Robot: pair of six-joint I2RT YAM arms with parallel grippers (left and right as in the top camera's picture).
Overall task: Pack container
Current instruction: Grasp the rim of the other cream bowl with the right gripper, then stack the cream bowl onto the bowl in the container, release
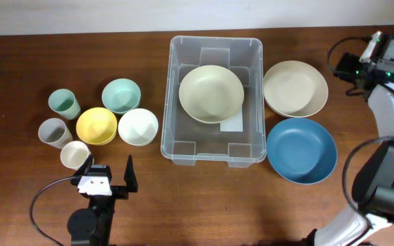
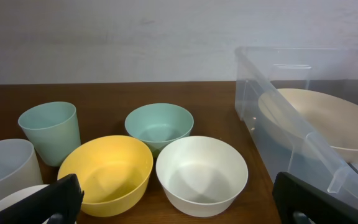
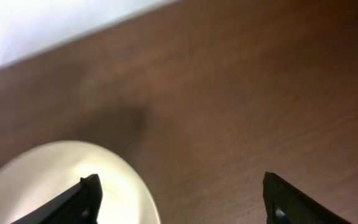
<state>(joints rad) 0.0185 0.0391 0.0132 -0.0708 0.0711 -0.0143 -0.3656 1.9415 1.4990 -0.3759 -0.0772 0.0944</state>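
I should next lower my right gripper toward the left in the overhead view onto the second cream bowl's rim (image 1: 326, 89) (image 3: 148, 194), because that bowl is below the gripper on that side.
The clear plastic container (image 1: 172, 96) stands at the table's middle and holds one cream bowl (image 1: 211, 93). It also shows at the right of the left wrist view (image 2: 278, 112), with the cream bowl (image 2: 328, 121) inside. My left gripper (image 1: 108, 174) is open and empty near the front edge, in front of the yellow bowl (image 2: 107, 171) and the white bowl (image 2: 201, 174). My right gripper (image 1: 347, 65) is open and empty at the far right, just beyond a second cream bowl (image 1: 295, 89), whose rim shows in the right wrist view (image 3: 55, 186).
A blue bowl (image 1: 301, 150) lies right of the container. On the left are a teal bowl (image 1: 121, 96), a green cup (image 1: 64, 104), a grey cup (image 1: 54, 132) and a cream cup (image 1: 74, 155). Black cables hang by the right arm.
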